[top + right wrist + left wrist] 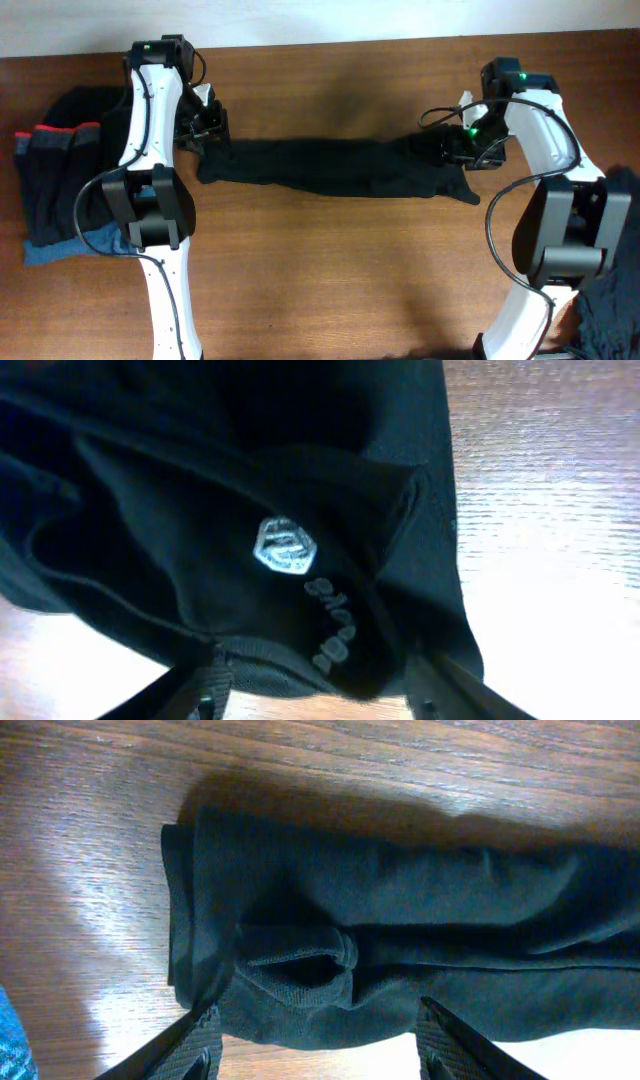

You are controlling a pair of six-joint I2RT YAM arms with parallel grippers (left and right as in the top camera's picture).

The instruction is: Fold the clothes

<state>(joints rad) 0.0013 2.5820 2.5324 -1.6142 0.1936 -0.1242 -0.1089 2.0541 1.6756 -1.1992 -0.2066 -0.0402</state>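
I will next lower my left gripper onto the bunched fold [218, 152] [305, 963] near the black garment's end, because that raised cloth lies loose in front of its open fingers.
A long black garment [330, 168] lies stretched left to right across the wooden table [330, 270]. My left gripper [207, 125] stands at its left end and my right gripper [455, 145] at its right end. In the left wrist view the gripper [318, 1020] is open, its fingers [200, 1038] spread wide on either side of the bunched fabric edge [300, 970]. In the right wrist view the gripper [318, 675] is also open over the cloth, by the small white logo [283, 545] and the white lettering [335, 622]. Neither pair of fingers pinches the fabric.
A pile of other clothes [60, 180] sits at the table's left edge, with a red-trimmed piece [65, 133] on top and a blue one [60, 248] below. More dark fabric [610, 300] lies at the lower right, by the right arm's base.
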